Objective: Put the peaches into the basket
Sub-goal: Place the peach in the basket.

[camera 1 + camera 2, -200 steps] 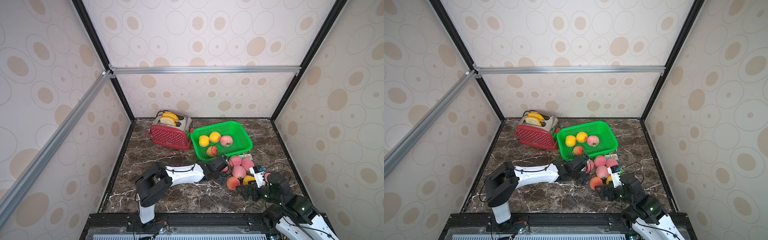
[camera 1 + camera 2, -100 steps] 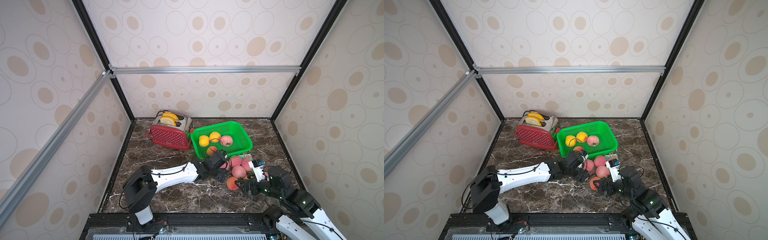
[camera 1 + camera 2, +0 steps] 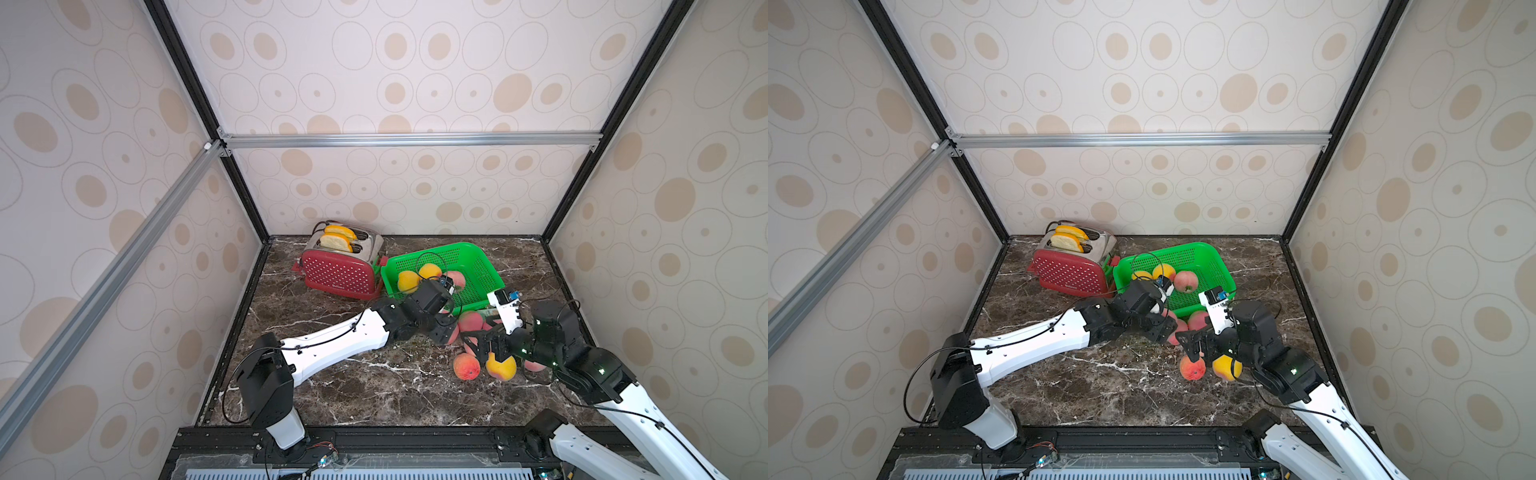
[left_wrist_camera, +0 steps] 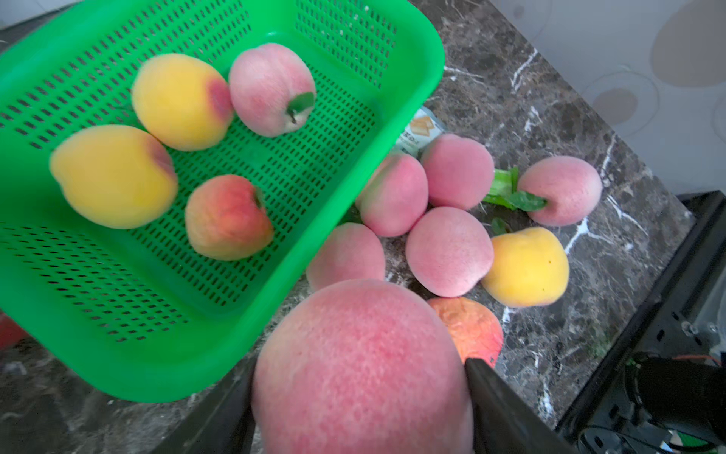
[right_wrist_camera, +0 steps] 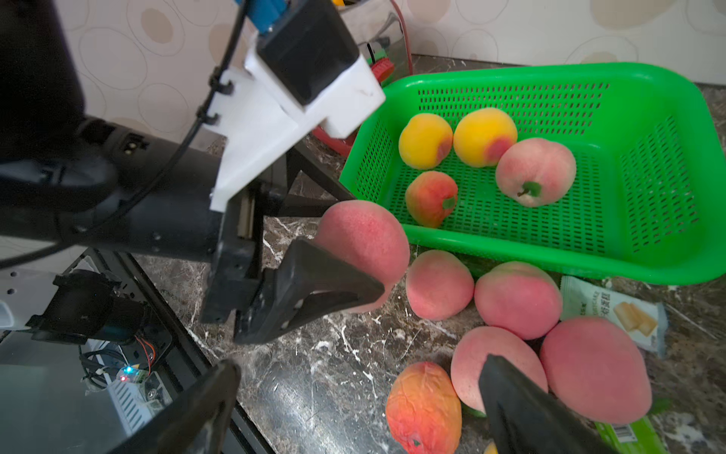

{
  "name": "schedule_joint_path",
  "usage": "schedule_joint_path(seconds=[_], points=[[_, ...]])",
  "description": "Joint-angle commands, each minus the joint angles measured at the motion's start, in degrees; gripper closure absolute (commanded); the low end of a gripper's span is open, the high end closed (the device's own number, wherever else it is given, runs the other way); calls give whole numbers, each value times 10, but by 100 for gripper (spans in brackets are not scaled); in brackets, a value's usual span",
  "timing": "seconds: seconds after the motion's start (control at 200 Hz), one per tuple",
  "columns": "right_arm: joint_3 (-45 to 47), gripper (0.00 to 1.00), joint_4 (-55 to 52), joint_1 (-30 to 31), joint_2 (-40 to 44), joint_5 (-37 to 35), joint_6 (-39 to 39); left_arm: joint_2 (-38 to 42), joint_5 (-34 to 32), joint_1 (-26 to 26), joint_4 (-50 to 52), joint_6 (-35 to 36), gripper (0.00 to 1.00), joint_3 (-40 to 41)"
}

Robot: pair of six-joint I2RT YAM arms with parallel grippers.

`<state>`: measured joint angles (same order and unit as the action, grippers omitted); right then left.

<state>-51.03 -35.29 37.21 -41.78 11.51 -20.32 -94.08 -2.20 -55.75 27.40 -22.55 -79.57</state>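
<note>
I should next carry the peach over the basket's rim with my left gripper, then lower and release it, because the basket's bare near corner by the toaster [image 4: 132, 298] lies outward and below.
The green basket [image 3: 432, 248] [image 3: 1167, 249] [image 4: 196, 365] [image 5: 550, 72] holds several peaches: two yellow, one pink [image 4: 271, 88], one orange-red [image 5: 430, 198]. My left gripper [image 3: 451, 330] [image 4: 359, 359] is shut on a pink peach [image 4: 361, 365] [image 5: 363, 243], just off the basket's near rim and above the table. More pink peaches [image 5: 518, 300] lie loose in front of the basket. My right gripper [image 3: 484, 347] [image 5: 359, 365] stands open over the loose pile, above an orange-red peach [image 3: 466, 366] [image 5: 424, 405] and a yellow peach [image 3: 500, 365].
A grey toaster [image 3: 338, 276] with bread slices and a red perforated basket stand left of the green basket. A snack packet [image 5: 613, 314] lies among the loose peaches. Patterned walls close in three sides, and a black frame rail [image 3: 374, 436] runs along the table's front edge.
My left arm has lifted while its gripper keeps the pink peach near the basket's front rim. My right gripper has moved farther in over the loose peaches, still open.
</note>
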Motion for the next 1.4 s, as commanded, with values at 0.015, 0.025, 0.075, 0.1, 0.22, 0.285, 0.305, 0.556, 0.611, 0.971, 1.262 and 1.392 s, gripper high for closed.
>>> schedule_joint_path(seconds=[0.015, 0.025, 0.075, 0.1, 0.22, 0.285, 0.305, 0.556, 0.611, 0.971, 1.262, 1.392], points=[[-27, 0, 12, -7, -25, 3, 26, -11, -20, 28, 44, 42, 26, -51], [-29, 0, 14, -8, -27, 4, 26, -13, -21, 29, 47, 44, 26, -55], [-33, 0, 22, -11, -35, 9, 24, -23, -25, 34, 58, 52, 25, -75], [-35, 0, 27, -13, -38, 12, 24, -27, -26, 37, 61, 54, 25, -84], [-45, 0, 37, -23, -52, 20, 26, -49, -9, 65, 57, 58, 25, -108], [-51, 0, 41, -31, -62, 28, 29, -65, -1, 84, 57, 60, 25, -122], [-52, 0, 43, -35, -66, 32, 29, -70, -1, 89, 57, 61, 25, -126], [-41, 0, 74, -59, -92, 59, 25, -147, -26, 140, 83, 82, 25, -191], [-36, 0, 79, -63, -94, 62, 24, -164, -27, 146, 84, 82, 25, -205], [-8, 0, 91, -96, -113, 86, 28, -237, -62, 158, 129, 78, 23, -273], [-6, 0, 92, -98, -103, 95, 25, -260, -71, 168, 129, 82, 23, -272], [-7, 0, 87, -99, -101, 93, 29, -272, -72, 170, 124, 86, 22, -276]])
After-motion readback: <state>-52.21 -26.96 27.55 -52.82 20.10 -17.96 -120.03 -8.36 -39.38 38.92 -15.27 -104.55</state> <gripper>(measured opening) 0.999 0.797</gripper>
